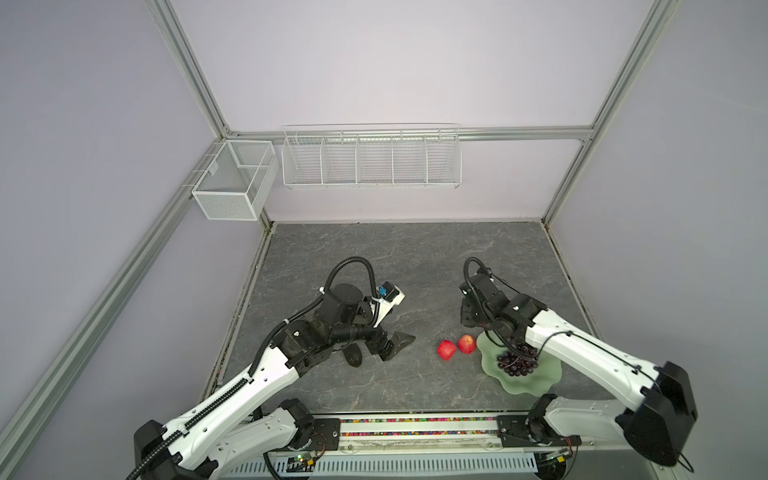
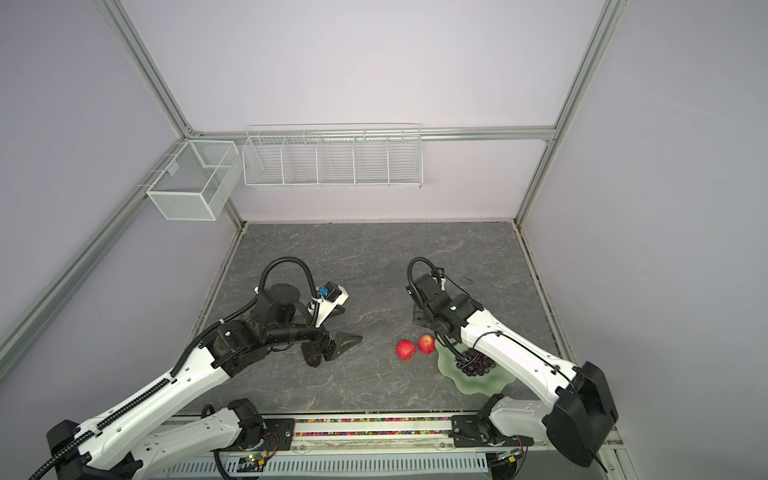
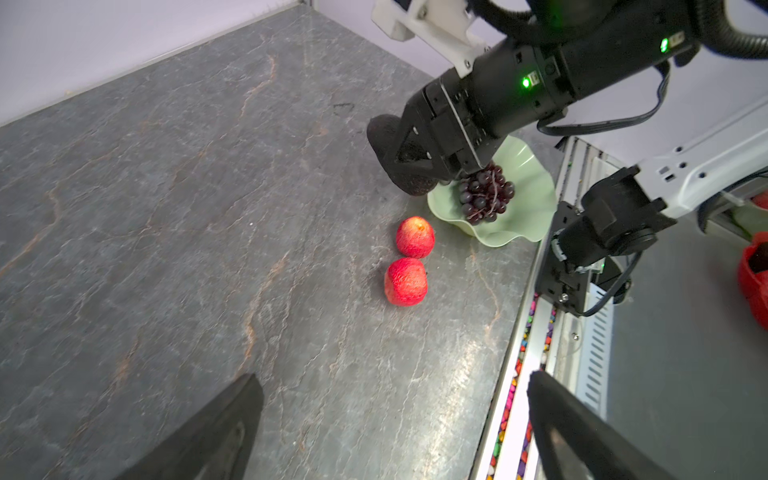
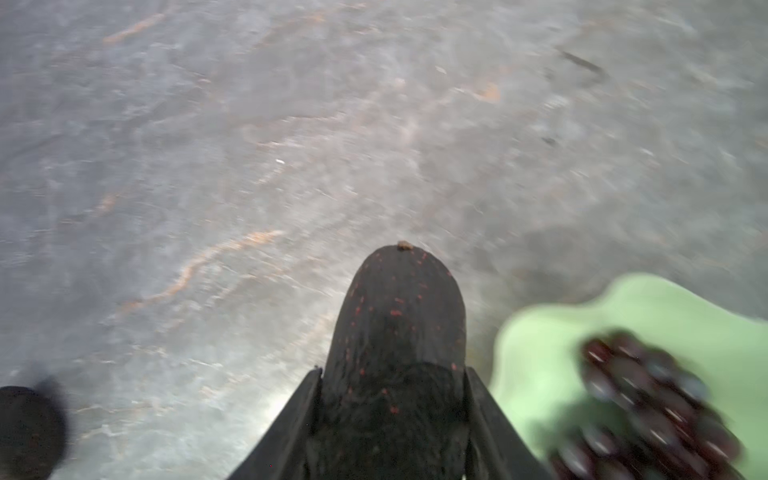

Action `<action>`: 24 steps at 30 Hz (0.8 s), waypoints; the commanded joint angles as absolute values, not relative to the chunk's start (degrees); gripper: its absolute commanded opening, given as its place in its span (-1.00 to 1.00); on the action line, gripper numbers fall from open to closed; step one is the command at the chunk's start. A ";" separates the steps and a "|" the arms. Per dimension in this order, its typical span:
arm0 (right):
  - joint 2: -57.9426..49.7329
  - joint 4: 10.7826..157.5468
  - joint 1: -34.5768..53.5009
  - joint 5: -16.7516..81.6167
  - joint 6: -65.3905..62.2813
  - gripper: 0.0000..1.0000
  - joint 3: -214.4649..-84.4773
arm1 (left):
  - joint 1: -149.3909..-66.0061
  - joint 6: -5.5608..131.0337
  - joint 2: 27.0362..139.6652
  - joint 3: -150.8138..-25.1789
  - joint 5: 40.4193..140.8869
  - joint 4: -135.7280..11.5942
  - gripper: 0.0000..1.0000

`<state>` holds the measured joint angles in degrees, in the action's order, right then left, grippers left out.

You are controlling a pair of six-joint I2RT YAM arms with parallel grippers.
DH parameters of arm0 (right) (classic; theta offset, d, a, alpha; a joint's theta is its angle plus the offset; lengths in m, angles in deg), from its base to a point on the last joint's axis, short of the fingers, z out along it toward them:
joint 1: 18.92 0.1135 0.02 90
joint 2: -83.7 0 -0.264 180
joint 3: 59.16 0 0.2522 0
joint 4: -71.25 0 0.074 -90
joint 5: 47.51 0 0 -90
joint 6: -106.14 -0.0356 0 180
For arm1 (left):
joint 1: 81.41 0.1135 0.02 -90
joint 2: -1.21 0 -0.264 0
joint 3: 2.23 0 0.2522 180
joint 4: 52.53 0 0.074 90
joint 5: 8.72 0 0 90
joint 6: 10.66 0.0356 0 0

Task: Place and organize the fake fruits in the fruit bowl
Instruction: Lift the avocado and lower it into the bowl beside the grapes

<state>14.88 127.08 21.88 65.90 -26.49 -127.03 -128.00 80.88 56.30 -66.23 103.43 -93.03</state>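
Observation:
My right gripper draws back, lowers the avocado beside the grapes (image 1: pixel 516 361) and releases next, as the bowl's bare side by the apples is below and back from it.
My right gripper (image 4: pixel 392 374) is shut on a dark bumpy avocado (image 4: pixel 395 316), held just beside the rim of the pale-green fruit bowl (image 4: pixel 540 332); the left wrist view shows the same avocado (image 3: pixel 384 133) in that gripper (image 3: pixel 415 160). A bunch of purple grapes (image 1: pixel 516 361) lies in the bowl (image 1: pixel 523 384). Two red apples (image 1: pixel 446 349) (image 1: pixel 467 343) sit on the table left of the bowl. A second avocado (image 1: pixel 353 356) lies on the table under my left arm. My left gripper (image 1: pixel 397 347) (image 3: pixel 395 376) is open and empty.
White wire baskets (image 1: pixel 232 183) (image 1: pixel 370 156) hang on the back and left walls. A rail with coloured beads (image 1: pixel 415 428) runs along the table's front edge. A red object (image 3: pixel 754 278) lies off the table beyond that rail. The right wrist view is motion-blurred.

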 commanded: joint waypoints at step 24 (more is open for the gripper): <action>21.96 128.26 13.82 65.53 -29.79 -0.21 -111.89 | -130.13 83.41 66.61 -70.00 113.76 -87.00 0.98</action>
<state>22.84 130.73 14.75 66.17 -30.62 -111.90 -129.81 81.80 66.24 -70.43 112.70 -88.02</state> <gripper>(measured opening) 0.488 0.989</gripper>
